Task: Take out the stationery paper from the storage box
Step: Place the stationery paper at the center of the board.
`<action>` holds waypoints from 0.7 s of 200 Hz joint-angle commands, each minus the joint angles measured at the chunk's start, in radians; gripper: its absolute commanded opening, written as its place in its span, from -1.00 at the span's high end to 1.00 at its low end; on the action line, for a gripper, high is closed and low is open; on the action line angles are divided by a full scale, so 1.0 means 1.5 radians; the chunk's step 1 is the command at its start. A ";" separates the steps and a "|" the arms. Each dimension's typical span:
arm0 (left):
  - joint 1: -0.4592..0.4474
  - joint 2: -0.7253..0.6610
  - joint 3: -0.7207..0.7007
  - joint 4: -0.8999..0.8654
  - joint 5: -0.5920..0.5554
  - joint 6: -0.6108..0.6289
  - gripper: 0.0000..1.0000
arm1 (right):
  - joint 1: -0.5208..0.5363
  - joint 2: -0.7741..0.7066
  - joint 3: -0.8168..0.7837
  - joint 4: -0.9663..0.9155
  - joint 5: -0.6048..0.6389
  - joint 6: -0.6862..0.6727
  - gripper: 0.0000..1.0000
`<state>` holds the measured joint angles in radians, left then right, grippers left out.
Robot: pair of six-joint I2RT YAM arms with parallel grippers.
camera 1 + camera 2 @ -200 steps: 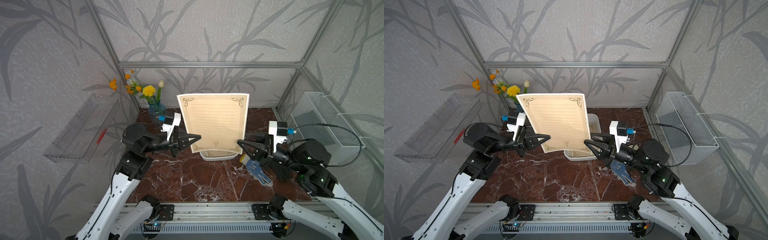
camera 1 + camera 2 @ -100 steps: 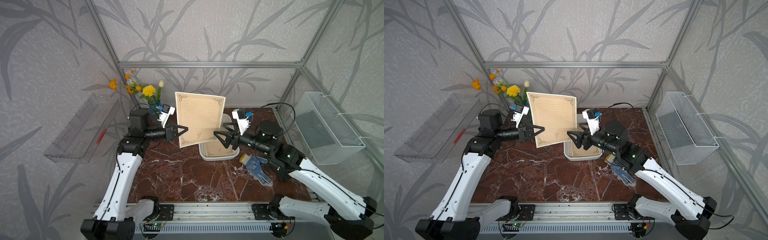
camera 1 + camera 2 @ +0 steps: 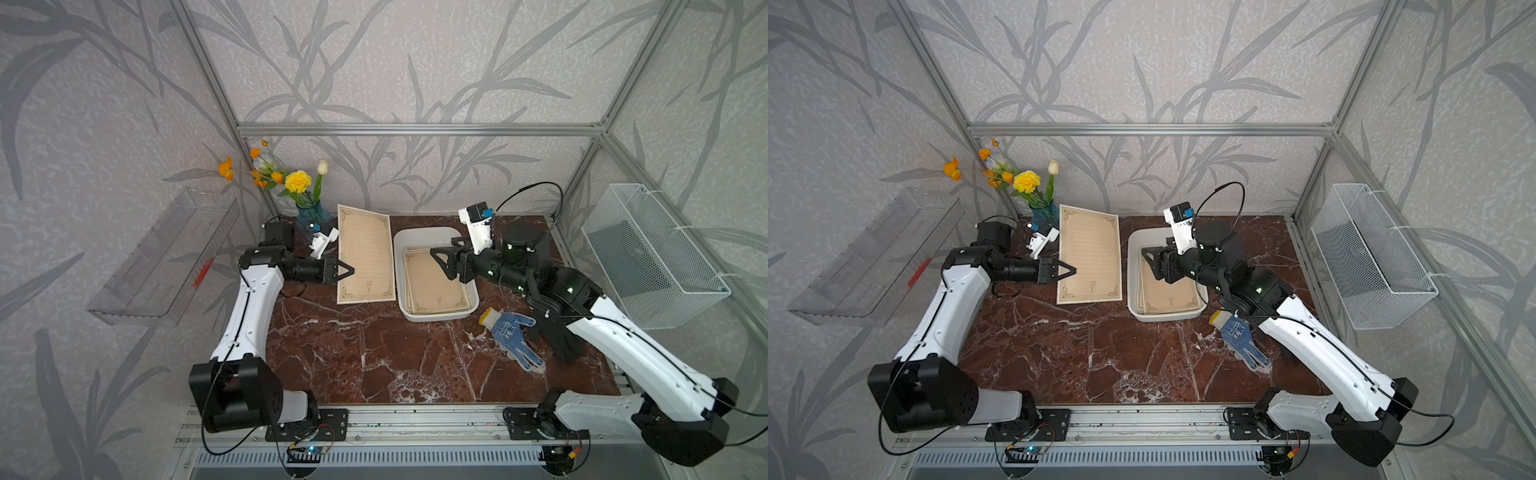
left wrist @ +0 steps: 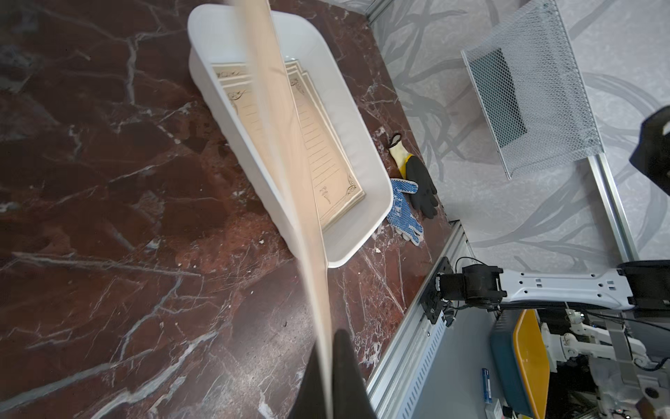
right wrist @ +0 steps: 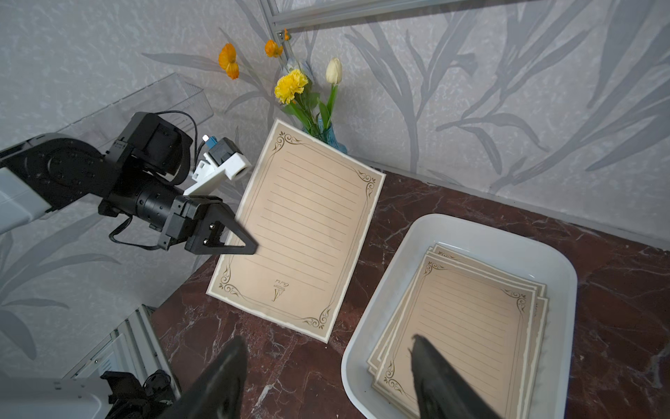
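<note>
The left gripper moves down toward the bare marble beside the storage box next, as the marble lies open. Then it tilts the sheet down flat there and releases its edge.
One sheet of stationery paper (image 3: 365, 257) (image 3: 1090, 257) (image 5: 308, 232) stands tilted just left of the storage box, its lower edge at or close to the marble. My left gripper (image 3: 347, 270) (image 3: 1069, 270) (image 5: 250, 248) (image 4: 328, 362) is shut on its left edge; in the left wrist view the sheet (image 4: 290, 163) shows edge-on. The white storage box (image 3: 400, 266) (image 3: 1133, 270) (image 4: 224, 36) (image 5: 348, 362) holds a fanned stack of more sheets (image 3: 436, 286) (image 3: 1169, 291) (image 4: 326, 156) (image 5: 467, 326). Above the box's left side my right gripper (image 3: 442, 264) (image 3: 1152, 264) (image 5: 326, 341) hangs open, holding nothing.
A blue vase of flowers (image 3: 309, 208) stands at the back left behind the held sheet. A blue dotted glove (image 3: 513, 338) and a black glove (image 3: 557, 336) lie right of the box. A wire basket (image 3: 652, 257) hangs on the right wall, a clear shelf tray (image 3: 166, 257) on the left.
The left gripper has carried the sheet down from high over the box to the table left of it. The right gripper has drawn back and come down over the box.
</note>
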<state>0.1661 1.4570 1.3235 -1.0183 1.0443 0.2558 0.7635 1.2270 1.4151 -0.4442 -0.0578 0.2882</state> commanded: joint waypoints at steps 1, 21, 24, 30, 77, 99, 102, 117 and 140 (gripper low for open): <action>0.026 0.055 0.039 -0.062 -0.004 0.040 1.00 | -0.002 0.007 0.021 -0.010 -0.022 0.002 -0.40; 0.029 0.111 0.064 -0.099 -0.042 0.060 1.00 | -0.002 0.015 0.027 -0.013 -0.031 -0.002 -0.38; 0.029 0.119 0.066 -0.104 -0.044 0.067 1.00 | -0.002 0.016 0.029 -0.015 -0.032 -0.004 -0.38; 0.030 0.135 0.073 -0.113 -0.051 0.073 1.00 | -0.002 0.017 0.030 -0.017 -0.033 -0.007 -0.38; 0.032 0.288 0.142 -0.191 -0.121 0.092 1.00 | -0.002 0.027 0.038 -0.037 -0.024 -0.020 -0.38; 0.033 0.348 0.170 -0.208 -0.178 0.089 1.00 | -0.002 0.028 0.038 -0.043 -0.027 -0.017 -0.37; 0.034 0.354 0.175 -0.210 -0.184 0.088 1.00 | -0.002 0.028 0.038 -0.044 -0.026 -0.017 -0.37; 0.037 0.381 0.190 -0.219 -0.196 0.090 1.00 | -0.002 0.030 0.039 -0.047 -0.025 -0.016 -0.37; 0.038 0.407 0.206 -0.224 -0.230 0.085 1.00 | -0.002 0.036 0.044 -0.055 -0.023 -0.020 -0.37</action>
<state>0.2173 2.0495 1.5890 -1.2949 0.7815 0.3672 0.7635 1.2709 1.4445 -0.5030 -0.0910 0.2684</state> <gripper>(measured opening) 0.048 0.685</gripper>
